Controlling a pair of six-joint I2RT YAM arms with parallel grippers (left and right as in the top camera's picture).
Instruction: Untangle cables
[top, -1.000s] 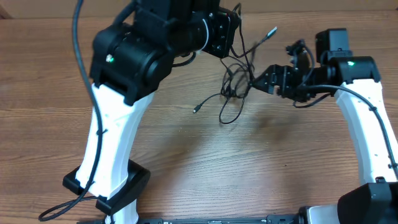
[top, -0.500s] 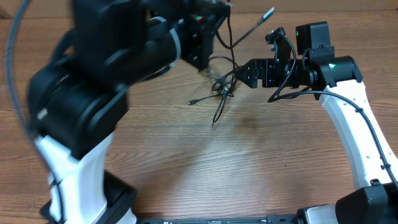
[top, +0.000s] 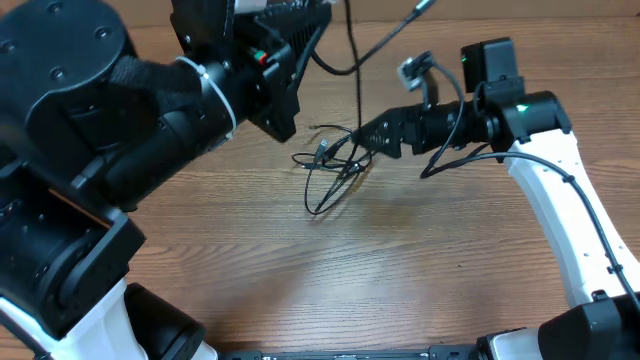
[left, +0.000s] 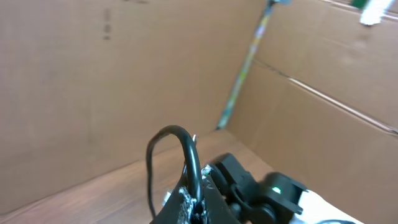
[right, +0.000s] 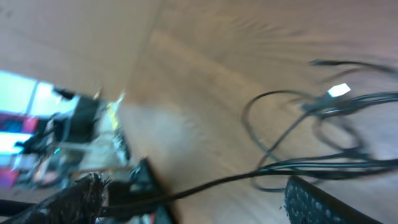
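My left gripper moves down next, turning toward the left in the wrist view, and releases the cable's bend, since the tangle on the tabletop lies below it.
The cables (top: 335, 172) are thin black cords in a loose tangle at the middle of the wooden table (top: 400, 270). One strand rises from it past the top edge, with a plug (top: 424, 8) in the air. My left gripper (top: 318, 22) is raised high. In the left wrist view it (left: 198, 202) is shut on a black cable (left: 186, 146). My right gripper (top: 372, 136) sits at the tangle's right edge. In the right wrist view its fingers (right: 205, 202) are wide apart, with a strand (right: 249, 177) running between them, beside loops and a pale plug (right: 339, 90).
The left arm's big black body (top: 120, 130) fills the left of the overhead view and hides the table there. The right arm (top: 560, 190) runs down the right side. Cardboard walls (left: 124, 74) stand behind the table.
The left arm has risen towards the camera and swung left, pulling a strand up. The right gripper has moved left. The tangle has shifted left and towards the front.
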